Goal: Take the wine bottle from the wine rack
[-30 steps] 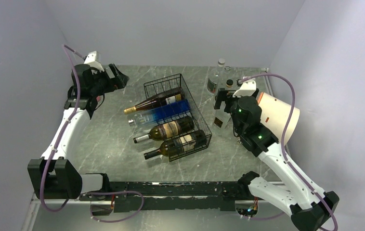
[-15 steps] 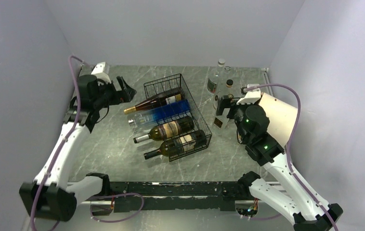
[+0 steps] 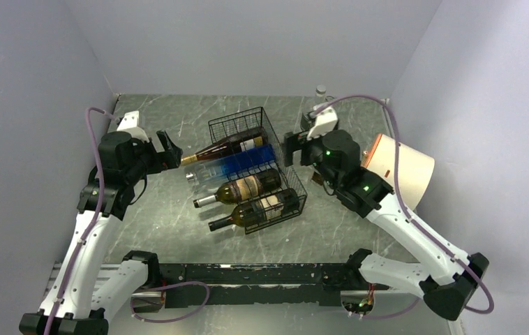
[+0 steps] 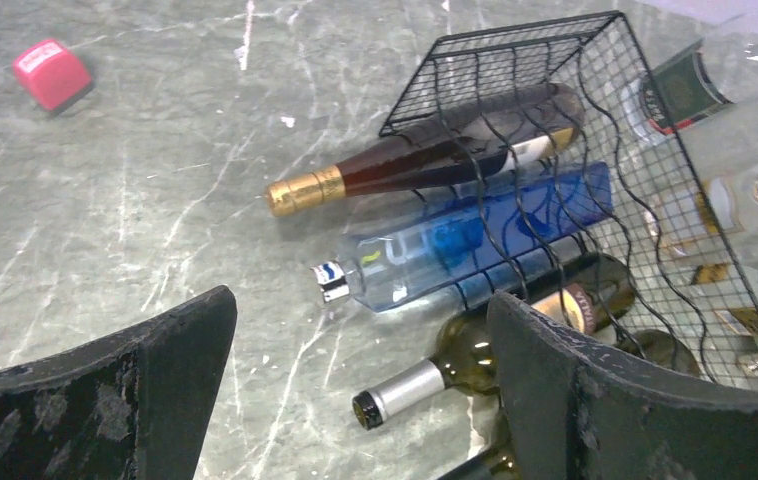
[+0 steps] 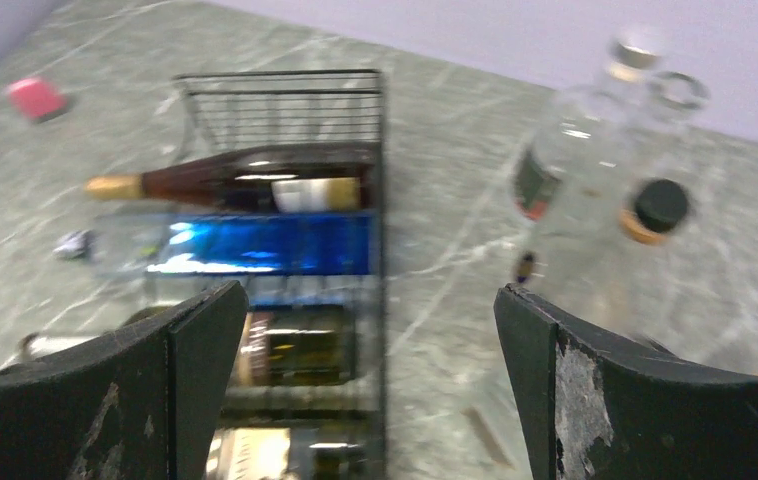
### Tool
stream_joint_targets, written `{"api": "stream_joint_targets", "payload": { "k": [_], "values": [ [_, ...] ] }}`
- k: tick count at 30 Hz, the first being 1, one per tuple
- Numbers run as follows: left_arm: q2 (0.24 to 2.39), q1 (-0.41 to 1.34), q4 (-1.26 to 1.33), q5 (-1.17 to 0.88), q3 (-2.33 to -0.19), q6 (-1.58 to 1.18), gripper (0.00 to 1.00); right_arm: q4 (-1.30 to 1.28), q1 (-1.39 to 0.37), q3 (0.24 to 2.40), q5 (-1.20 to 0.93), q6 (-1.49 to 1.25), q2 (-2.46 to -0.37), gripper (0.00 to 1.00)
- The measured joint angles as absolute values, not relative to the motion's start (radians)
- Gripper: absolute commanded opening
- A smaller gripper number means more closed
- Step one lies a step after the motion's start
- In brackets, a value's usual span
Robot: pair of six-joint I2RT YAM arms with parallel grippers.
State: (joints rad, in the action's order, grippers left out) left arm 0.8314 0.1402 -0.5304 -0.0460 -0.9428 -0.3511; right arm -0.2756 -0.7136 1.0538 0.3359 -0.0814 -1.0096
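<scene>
The right gripper swings back and down, to the left in the top view, onto the near dark bottle's neck next, as it sticks out clear of the rack's wires.
The black wire wine rack [image 3: 237, 122] lies mid-table with several bottles on its cradles, necks pointing left. From the far end these are a dark wine bottle with gold foil [image 3: 223, 148], a blue bottle [image 3: 244, 162], a green bottle with a silver cap [image 3: 241, 188] and a dark bottle [image 3: 255, 211]. My left gripper [image 3: 171, 150] is open and empty, just left of the gold neck. In the left wrist view [image 4: 360, 305] it looks over the gold-foil bottle [image 4: 405, 165] and the rack [image 4: 515, 45]. My right gripper [image 3: 291, 148] is open and empty at the rack's right wall; its blurred wrist view [image 5: 370, 295] shows the rack [image 5: 285, 80].
Clear glass bottles [image 5: 585, 170] stand at the back right, one top [image 3: 319, 91] showing behind the right arm. A white and orange cylinder [image 3: 401, 167] lies at the right edge. A pink cube [image 4: 50, 72] sits on the table left of the rack.
My left gripper has come nearer, toward the gold bottle neck. My right gripper has swung left from the clear bottles to the rack's right wall. Both stayed open.
</scene>
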Motion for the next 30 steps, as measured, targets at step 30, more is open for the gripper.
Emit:
{"api": "stream_joint_targets", "payload": {
  "k": [30],
  "values": [
    [0.781,0.123,-0.437,0.153,-0.842,-0.258,1.0,-0.372,-1.331,1.251,0.253,0.271,-1.557,0.97]
  ]
}}
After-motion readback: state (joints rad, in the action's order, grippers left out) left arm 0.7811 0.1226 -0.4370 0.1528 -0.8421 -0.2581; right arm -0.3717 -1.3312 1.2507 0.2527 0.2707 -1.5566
